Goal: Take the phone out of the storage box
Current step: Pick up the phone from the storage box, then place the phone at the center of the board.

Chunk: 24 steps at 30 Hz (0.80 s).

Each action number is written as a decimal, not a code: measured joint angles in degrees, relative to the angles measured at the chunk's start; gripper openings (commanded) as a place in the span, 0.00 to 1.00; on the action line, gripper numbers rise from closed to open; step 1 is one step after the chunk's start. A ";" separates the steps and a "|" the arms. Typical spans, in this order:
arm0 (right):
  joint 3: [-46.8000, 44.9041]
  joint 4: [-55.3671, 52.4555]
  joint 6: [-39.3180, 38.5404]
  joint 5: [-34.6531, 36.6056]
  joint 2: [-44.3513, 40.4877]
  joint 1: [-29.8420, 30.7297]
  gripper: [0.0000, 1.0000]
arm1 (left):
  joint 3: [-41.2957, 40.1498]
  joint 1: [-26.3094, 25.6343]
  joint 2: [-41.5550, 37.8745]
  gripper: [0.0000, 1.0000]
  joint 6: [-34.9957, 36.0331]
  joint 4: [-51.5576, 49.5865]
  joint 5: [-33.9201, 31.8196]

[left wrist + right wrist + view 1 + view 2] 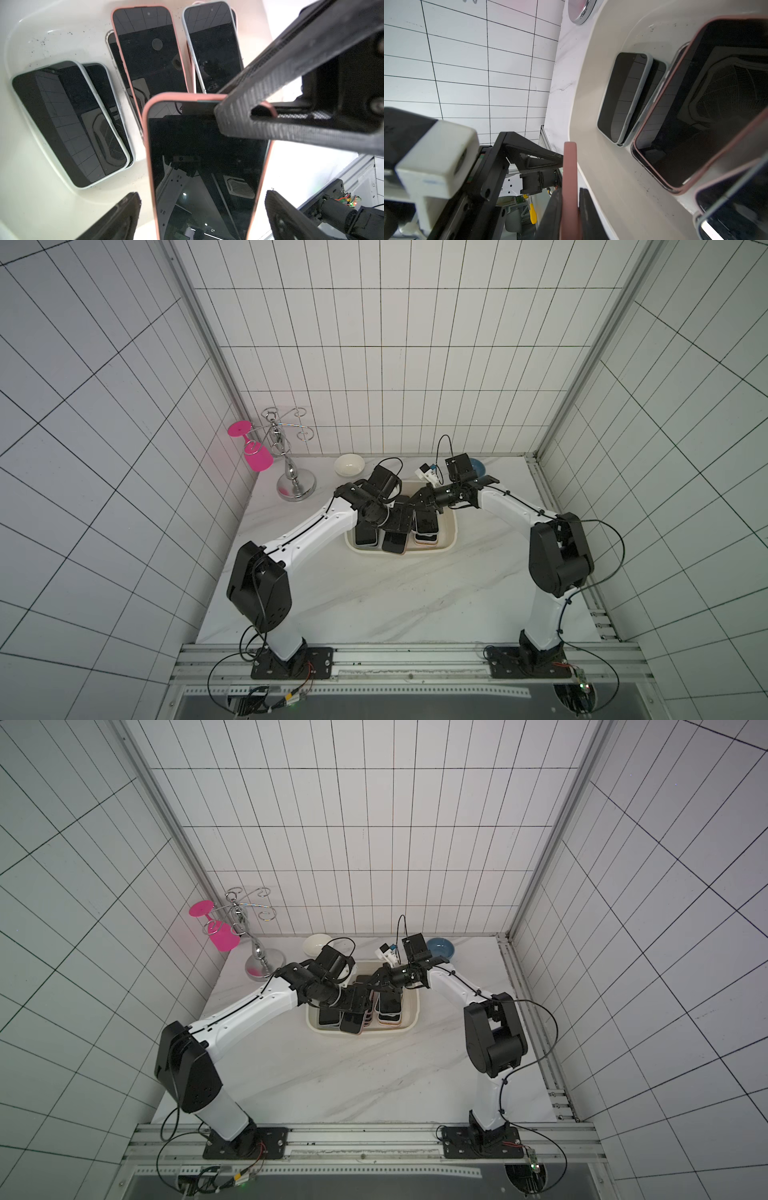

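My right gripper holds the phone and should next bring it back past the box's near side, then lower and release it. Bare tabletop lies back and below my gripper.
The cream-white storage box (451,531) (413,1011) sits at the table's back centre with several dark-screened phones lying in it. A pink-cased phone (205,166) (394,541) is lifted at a slant above them. My right gripper (571,207) (417,502) is shut on the far end of this phone, its fingers (270,108) clamped on the corner in the left wrist view. My left gripper (201,218) (397,524) is open. Its fingers (116,220) stand on either side of the phone's near end with a gap to each long edge.
A white bowl (349,465) and a blue bowl (478,466) stand behind the box. A chrome rack (291,472) with a pink glass (257,456) hanging on it stands at the back left. The box wall (602,83) lies close beside the right fingers.
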 measured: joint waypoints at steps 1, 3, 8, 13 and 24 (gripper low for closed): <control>-0.63 -0.13 -0.02 0.42 -0.22 -0.72 0.00 | 0.09 0.09 0.00 0.98 -0.20 0.09 0.24; -1.90 -0.35 -0.17 1.25 -0.50 -1.84 0.00 | 0.13 0.55 -0.02 0.98 -0.50 0.26 1.03; -3.82 -1.84 -0.66 2.60 -1.42 -4.11 0.00 | -0.09 4.11 -1.36 0.98 -1.49 0.85 4.98; -7.28 -4.39 -2.34 3.45 -7.48 -5.57 0.00 | -2.97 12.22 -7.91 0.98 -2.78 2.89 8.98; -22.82 -13.53 -8.31 6.99 -22.27 4.11 0.00 | -4.11 16.59 -6.93 0.98 -3.39 3.96 8.74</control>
